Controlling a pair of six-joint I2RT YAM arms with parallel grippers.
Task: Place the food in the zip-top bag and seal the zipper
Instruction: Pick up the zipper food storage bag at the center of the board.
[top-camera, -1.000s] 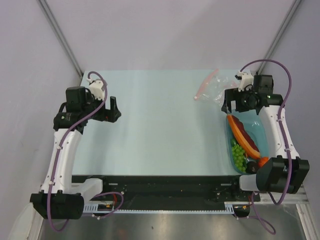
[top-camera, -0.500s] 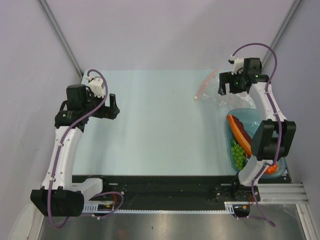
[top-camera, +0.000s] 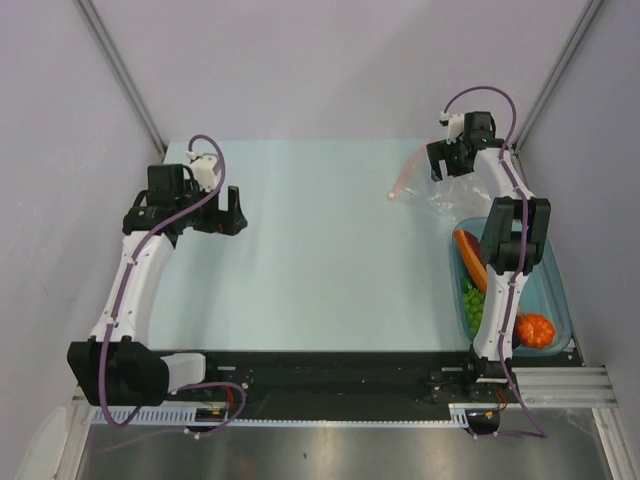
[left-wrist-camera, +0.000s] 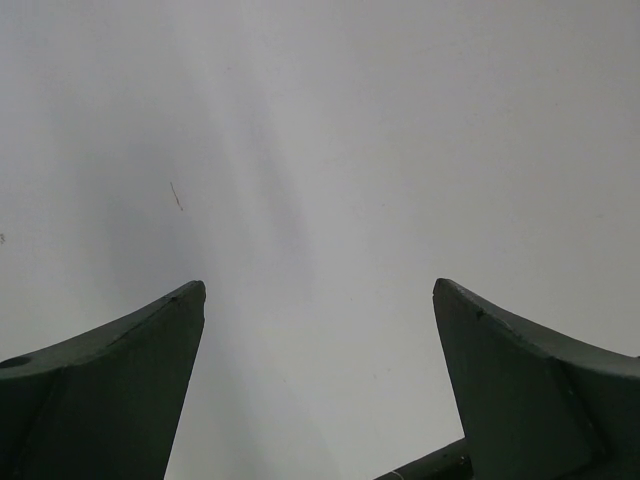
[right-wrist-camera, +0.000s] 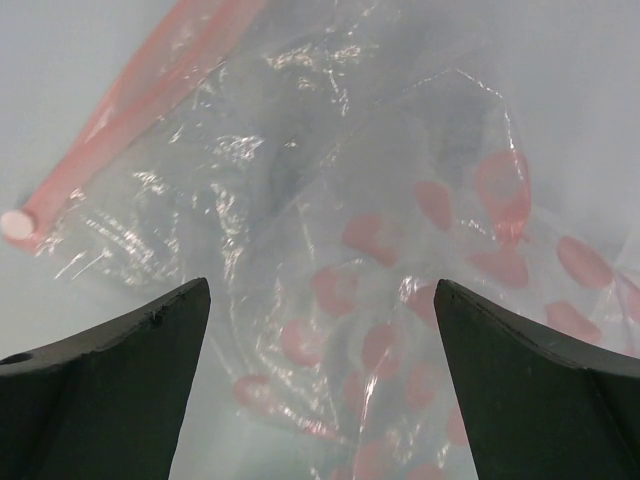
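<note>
Next, my right gripper moves down onto the bag's middle and closes. The film on the bag's wrinkled middle by the pink spots shows creases to pinch.
The zip-top bag lies crumpled at the table's far right, and its pink zipper runs diagonally along its left edge. In the right wrist view the bag shows pink spots, with the zipper at upper left. My right gripper hovers open just above the bag and holds nothing. The food sits in a teal bowl: an orange slice, green grapes and an orange-red round fruit. My left gripper is open over bare table at the left.
The right arm's forearm stretches over the bowl and hides part of its contents. The pale table ends at grey walls behind and on both sides. A black rail runs along the near edge.
The right arm has swung from above the bowl back and left, until its gripper is over the bag. The left gripper has edged slightly back and right. Both stay open.
</note>
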